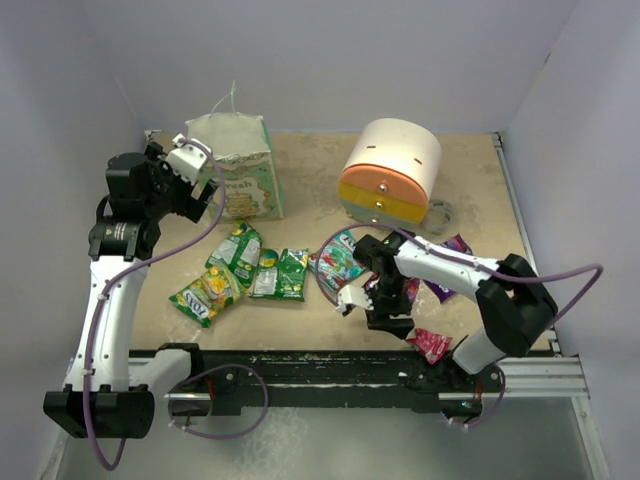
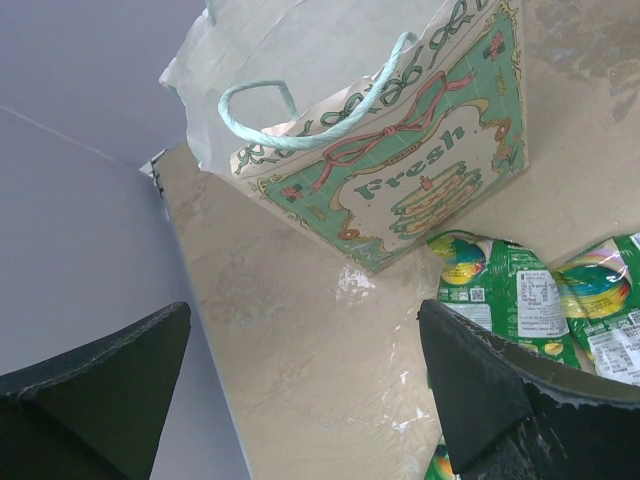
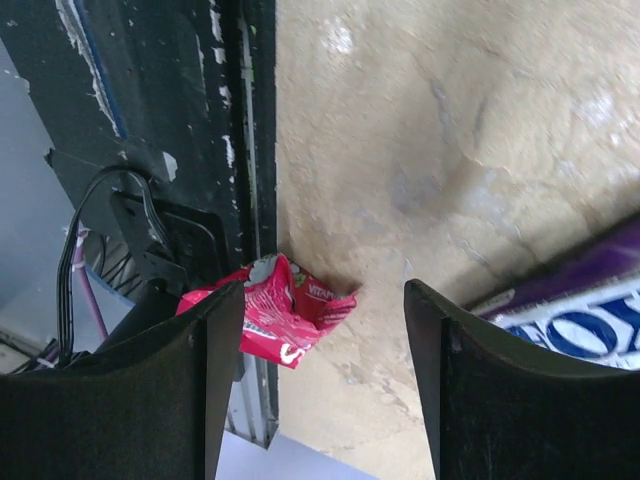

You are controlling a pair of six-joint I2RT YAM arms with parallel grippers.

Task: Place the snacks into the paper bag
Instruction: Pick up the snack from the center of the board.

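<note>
My right gripper is going to move down next onto the red packet's crumpled end [image 1: 429,339] [image 3: 312,303], which sticks out free of the black base bar, and close its fingers.
The paper bag [image 1: 238,168] stands at the back left, pale green with "Fresh" lettering; the left wrist view shows it [image 2: 400,150] too. My left gripper [image 1: 207,203] hangs open and empty beside its front left corner [image 2: 305,390]. Several green packets [image 1: 235,252] lie in front of the bag, two of which show in the left wrist view [image 2: 505,290]. A teal packet [image 1: 338,262] and purple packets [image 1: 452,268] lie mid-right. My right gripper [image 1: 390,322] is open and empty [image 3: 325,370] above the table, with a crumpled red packet [image 3: 290,310] by its left finger at the table's front edge [image 1: 430,344]. A purple-blue packet [image 3: 580,320] lies by the right finger.
The round white, orange and yellow drawer unit [image 1: 390,172] stands at the back right with a grey disc [image 1: 437,215] beside it. The black base rail [image 1: 330,365] runs along the front edge, right next to the red packet [image 3: 180,120]. Walls close in left, back and right.
</note>
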